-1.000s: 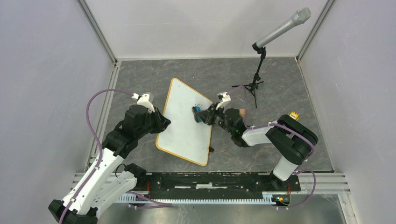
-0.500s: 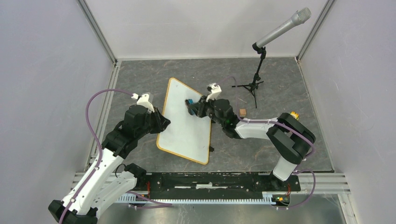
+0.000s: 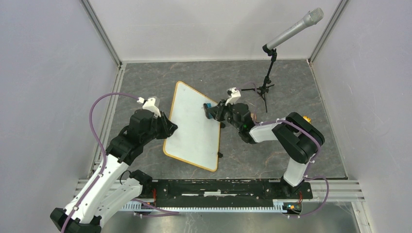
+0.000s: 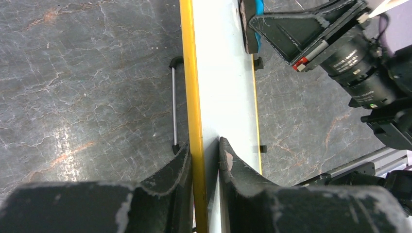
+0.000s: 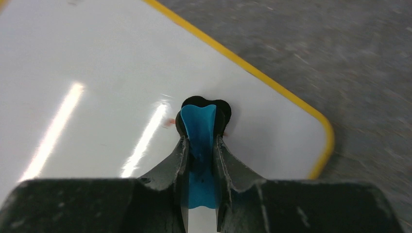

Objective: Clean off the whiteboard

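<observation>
Faint red marks show beside the eraser (image 5: 198, 127). My right gripper will next sweep back over the board, then down beside the board's frame to release on the bare tabletop.
The whiteboard (image 3: 192, 128) lies tilted on the grey table, white with a thin orange frame. My left gripper (image 3: 171, 127) is shut on its left edge; in the left wrist view its fingers (image 4: 204, 150) pinch the yellow frame (image 4: 192, 73). My right gripper (image 3: 210, 110) is shut on a blue eraser (image 5: 198, 127) and presses it on the board (image 5: 97, 73) near its far right corner. Faint red marks show beside the eraser. The eraser also shows in the left wrist view (image 4: 250, 24).
A microphone on a black tripod stand (image 3: 265, 85) stands at the back right. A small brown block (image 3: 253, 116) lies behind the right arm. Grey walls enclose the table on three sides. A metal rail (image 3: 218, 187) runs along the near edge.
My right gripper with the eraser swept left and farther up the board, then back right toward the board's far right corner. The left gripper and board have stayed still.
</observation>
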You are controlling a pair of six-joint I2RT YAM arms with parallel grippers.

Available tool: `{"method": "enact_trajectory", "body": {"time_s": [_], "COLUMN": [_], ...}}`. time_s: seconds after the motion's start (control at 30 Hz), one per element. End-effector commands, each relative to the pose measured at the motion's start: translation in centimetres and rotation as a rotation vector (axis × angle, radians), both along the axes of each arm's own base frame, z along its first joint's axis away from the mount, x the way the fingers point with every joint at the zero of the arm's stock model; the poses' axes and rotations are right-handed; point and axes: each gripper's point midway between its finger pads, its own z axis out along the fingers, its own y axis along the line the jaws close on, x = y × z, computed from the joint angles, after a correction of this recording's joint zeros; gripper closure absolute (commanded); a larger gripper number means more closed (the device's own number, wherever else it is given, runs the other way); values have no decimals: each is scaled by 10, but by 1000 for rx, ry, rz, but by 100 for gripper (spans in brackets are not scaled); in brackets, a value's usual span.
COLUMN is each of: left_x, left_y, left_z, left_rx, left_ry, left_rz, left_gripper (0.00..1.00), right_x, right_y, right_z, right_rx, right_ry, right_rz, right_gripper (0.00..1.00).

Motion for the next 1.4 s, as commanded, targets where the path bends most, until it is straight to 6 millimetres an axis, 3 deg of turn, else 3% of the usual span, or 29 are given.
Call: {"method": "enact_trajectory", "body": {"time_s": [0.0, 0.07, 0.17, 0.27, 0.4, 0.5, 0.6, 0.67, 0.9, 1.03, 1.2, 1.37], "left_x": [-25, -25, -25, -24, -24, -24, -24, -25, -25, -25, -25, -25], "left_y": [-9, -9, -9, -9, -9, -8, -8, -8, -9, -10, -10, -9], "left_z": [-23, -22, -23, -24, -25, -24, -23, -22, -22, -21, -22, -21], "left_rx": [36, 34, 37, 38, 42, 41, 39, 36, 34, 30, 30, 31], "left_ry": [105, 105, 106, 110, 115, 111, 106, 104, 103, 101, 100, 97], "left_rz": [-115, -113, -113, -112, -108, -109, -107, -106, -115, -120, -118, -112], "left_gripper": [98, 98, 98, 98, 98, 98, 98, 98, 98, 98, 98, 98], "right_x": [-12, -7, -1, -2, -8, -5, 8, 18, 25, 23, 21, 10], "right_y": [-49, -54, -41, -13, 40, 66, 69, 60, -21, -46, -21, 35], "right_z": [-85, -85, -68, -36, 18, 40, 38, 24, -49, -67, -45, 8], "right_rx": [-135, -157, -151, -89, -5, 48, 70, 58, 9, -37, -43, -13], "right_ry": [189, 179, 151, 114, 39, 16, 30, 58, 191, 218, 177, 89], "right_rz": [-69, -87, -56, 5, 107, 156, 142, 113, -38, -82, -25, 71], "right_gripper": [100, 99, 100, 100, 100, 100, 100, 100, 100, 100, 100, 100]}}
